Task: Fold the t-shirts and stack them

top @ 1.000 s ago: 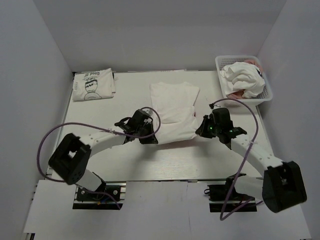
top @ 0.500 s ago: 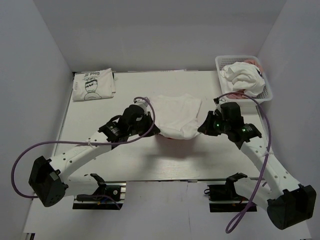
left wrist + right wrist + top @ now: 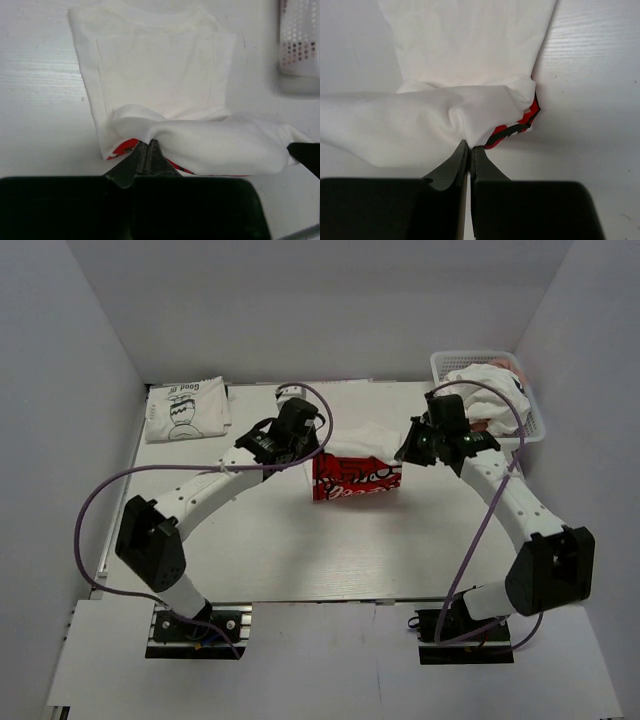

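My right gripper carries the white cloth's corner outward and down onto the shirt's far end next and releases it there, since the cloth beyond still lies uncovered.
A white t-shirt with red print (image 3: 356,476) lies mid-table, its near end lifted and carried toward the far end so the red print faces up. My left gripper (image 3: 312,448) is shut on its left corner; in the left wrist view the left gripper (image 3: 148,145) pinches white cloth (image 3: 165,75). My right gripper (image 3: 404,454) is shut on its right corner; in the right wrist view the right gripper (image 3: 469,146) pinches the cloth (image 3: 465,45). A folded white t-shirt with black cartoon and lettering (image 3: 186,408) lies at the far left.
A white lattice basket (image 3: 530,430) stands at the far right corner, holding crumpled white shirts (image 3: 490,396) and some pink cloth. It also shows in the left wrist view (image 3: 299,45). White walls enclose the table on three sides.
Both grippers have moved away from the arm bases toward the far edge, carrying the shirt's near end up and over. The red print has come into view.
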Available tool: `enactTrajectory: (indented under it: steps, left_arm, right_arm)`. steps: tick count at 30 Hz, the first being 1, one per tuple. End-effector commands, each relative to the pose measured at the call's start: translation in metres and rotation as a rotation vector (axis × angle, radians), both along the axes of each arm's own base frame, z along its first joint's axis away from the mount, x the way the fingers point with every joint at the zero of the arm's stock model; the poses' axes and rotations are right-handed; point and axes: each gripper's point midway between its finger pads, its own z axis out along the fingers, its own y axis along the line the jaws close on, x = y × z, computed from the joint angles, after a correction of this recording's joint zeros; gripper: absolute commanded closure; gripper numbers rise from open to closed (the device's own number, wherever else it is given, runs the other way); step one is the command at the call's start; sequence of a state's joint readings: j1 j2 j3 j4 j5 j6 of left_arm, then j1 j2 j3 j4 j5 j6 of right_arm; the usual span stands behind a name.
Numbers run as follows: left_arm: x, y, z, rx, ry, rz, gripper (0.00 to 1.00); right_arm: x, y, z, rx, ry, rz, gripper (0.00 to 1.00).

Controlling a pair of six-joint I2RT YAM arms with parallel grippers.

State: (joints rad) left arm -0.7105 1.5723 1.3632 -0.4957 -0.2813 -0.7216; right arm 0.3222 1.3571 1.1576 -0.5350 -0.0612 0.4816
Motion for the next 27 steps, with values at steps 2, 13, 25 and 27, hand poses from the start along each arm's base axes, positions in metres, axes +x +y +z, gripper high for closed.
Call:
enactTrajectory:
  steps: [2, 13, 25, 27]
  left_arm:
    - [0.049, 0.023, 0.005, 0.067, -0.040, 0.109, 1.00]
    - [0.149, 0.026, -0.040, 0.091, 0.024, 0.117, 1.00]
    - [0.251, 0.051, -0.059, -0.045, 0.003, 0.145, 0.00]
    - [0.249, 0.049, -0.044, -0.079, -0.030, 0.110, 0.00]
  right_arm:
    - [0.052, -0.001, 0.018, 0.003, -0.052, -0.042, 1.00]
    - [0.160, 0.011, -0.016, 0.046, 0.009, -0.013, 1.00]
    - [0.295, 0.071, -0.002, 0.194, -0.352, 0.270, 0.10]
    - [0.273, 0.069, 0.019, 0.166, -0.379, 0.277, 0.10]
